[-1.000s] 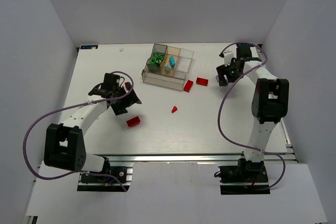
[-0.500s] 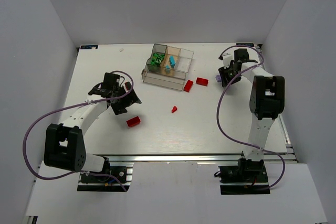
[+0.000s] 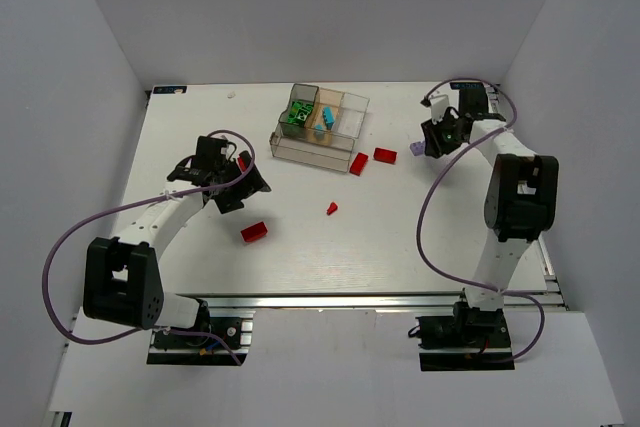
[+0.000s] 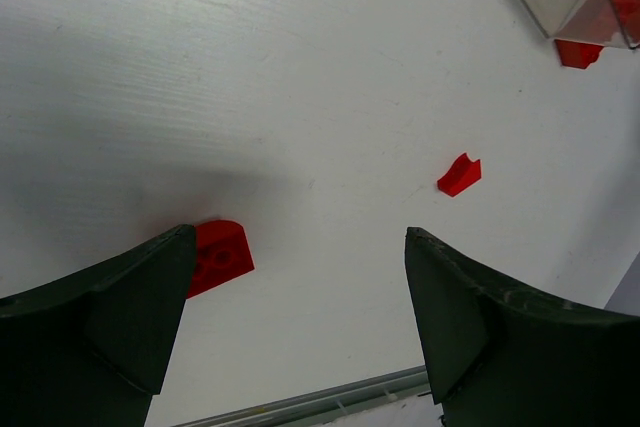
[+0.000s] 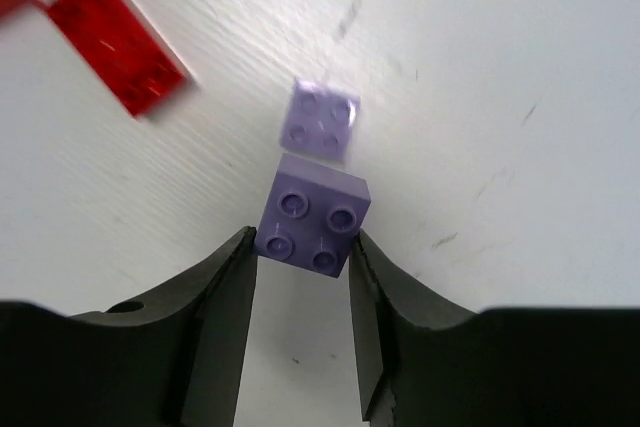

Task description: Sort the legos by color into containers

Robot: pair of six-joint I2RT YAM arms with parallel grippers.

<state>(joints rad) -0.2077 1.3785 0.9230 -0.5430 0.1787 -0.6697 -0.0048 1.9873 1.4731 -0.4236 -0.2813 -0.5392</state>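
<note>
My right gripper shifts left in the top view next, over the clear compartment beside the cyan bricks, and releases the purple brick, since that compartment is empty.
My right gripper (image 5: 303, 242) is shut on a purple brick (image 5: 312, 212) at the table's far right (image 3: 432, 137). A second, paler purple brick (image 5: 322, 120) lies on the table just beyond it (image 3: 416, 150). My left gripper (image 4: 300, 237) is open and empty over the table's left middle (image 3: 245, 185); a red brick (image 4: 220, 255) (image 3: 254, 232) lies by its left finger. A small red piece (image 4: 459, 175) (image 3: 332, 208) lies mid-table. Two red bricks (image 3: 359, 163) (image 3: 385, 155) lie by the clear tray (image 3: 310, 155), which holds green (image 3: 297, 116) and cyan (image 3: 325, 115) bricks.
White walls enclose the table on the left, back and right. A metal rail (image 3: 350, 299) runs along the near edge between the two arm bases. One red brick (image 5: 118, 42) lies up and left of my right gripper.
My right arm has swung a little towards the back right, and the pale purple brick on the table now shows beside its gripper. My left arm has barely moved.
</note>
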